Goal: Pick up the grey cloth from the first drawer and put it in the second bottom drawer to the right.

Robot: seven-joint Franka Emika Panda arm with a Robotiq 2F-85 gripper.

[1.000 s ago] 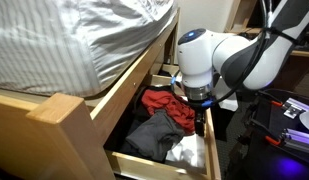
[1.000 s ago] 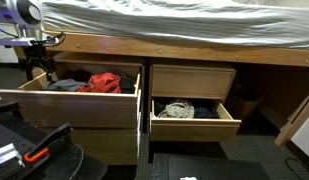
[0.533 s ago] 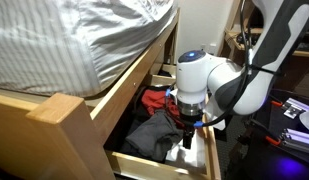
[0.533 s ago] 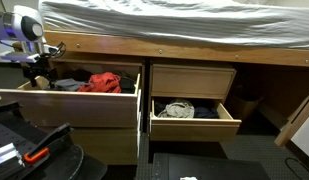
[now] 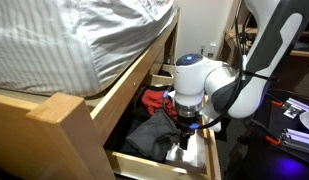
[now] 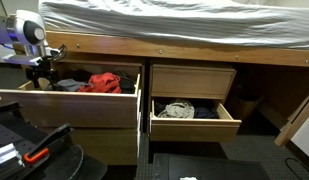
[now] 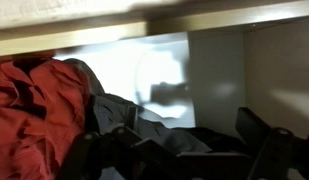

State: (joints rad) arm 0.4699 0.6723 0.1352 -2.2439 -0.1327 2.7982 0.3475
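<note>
My gripper moves down next, away from the side of the drawer (image 5: pixel 144 163) onto the folds by the grey cloth's edge. My fingers are still open and don't hold that edge yet.
The grey cloth (image 5: pixel 147 136) lies in the open first drawer (image 5: pixel 144 163), next to a red cloth (image 5: pixel 162 102). It also shows in an exterior view (image 6: pixel 64 85) and in the wrist view (image 7: pixel 144 125). My gripper (image 5: pixel 186 137) is lowered into this drawer at the grey cloth's edge; it also shows in an exterior view (image 6: pixel 39 76). In the wrist view my gripper (image 7: pixel 179 152) is open, with its dark fingers wide apart and grey cloth between them. The second bottom drawer to the right (image 6: pixel 194 127) stands open.
The drawer's bare white bottom (image 5: pixel 184 154) shows at the near end of the first drawer. The red cloth fills the left of the wrist view (image 7: pixel 34 110). A light crumpled cloth (image 6: pixel 176 109) lies in the right drawer. The bed frame and mattress (image 6: pixel 174 20) overhang both drawers.
My gripper has come down from above the drawer's edge into the first drawer, above the grey cloth. Over the last half second it has moved a little further down into the drawer.
</note>
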